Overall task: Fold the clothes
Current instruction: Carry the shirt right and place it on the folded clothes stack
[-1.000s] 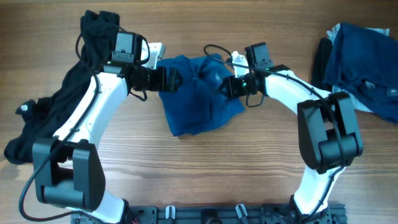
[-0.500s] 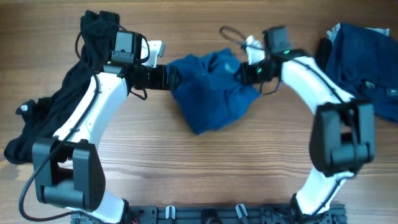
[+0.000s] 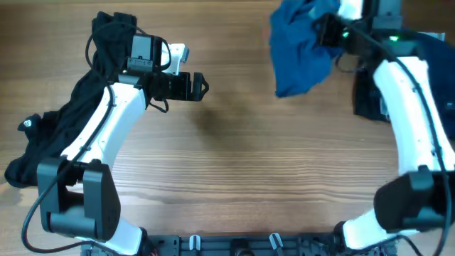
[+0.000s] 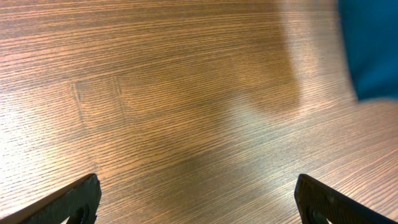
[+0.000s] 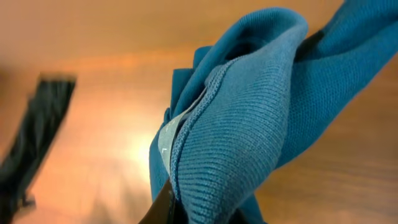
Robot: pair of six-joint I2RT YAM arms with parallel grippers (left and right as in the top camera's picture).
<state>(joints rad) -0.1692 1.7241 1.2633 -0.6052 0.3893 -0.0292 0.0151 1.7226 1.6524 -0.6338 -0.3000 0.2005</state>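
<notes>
My right gripper swings the T-shirt over the navy and black pile next, lowers and releases. The pile lies below the gripper, to its right in the overhead view.
My right gripper (image 3: 328, 30) is shut on the medium-blue T-shirt (image 3: 298, 50), which hangs bunched above the table's far right. In the right wrist view the ribbed collar of the T-shirt (image 5: 249, 112) fills the frame, pinched at the bottom by the right gripper (image 5: 199, 214). Over bare wood at centre-left, my left gripper (image 3: 199, 85) stands open. In its wrist view the left gripper (image 4: 199, 208) has nothing between its fingers, and only a corner of the blue T-shirt (image 4: 373, 43) shows. A long black garment (image 3: 64, 128) lies under the left arm.
More clothes, navy (image 3: 434, 50) and black (image 3: 366, 92), are piled at the right edge under the right arm. A blurred dark piece (image 5: 31, 143) shows at the left of the right wrist view. The wooden table (image 3: 234, 163) shows bare wood in the middle.
The right arm has pulled the blue T-shirt from the table's middle up and to the far right, lifting it off the wood. The left gripper stayed put, open.
</notes>
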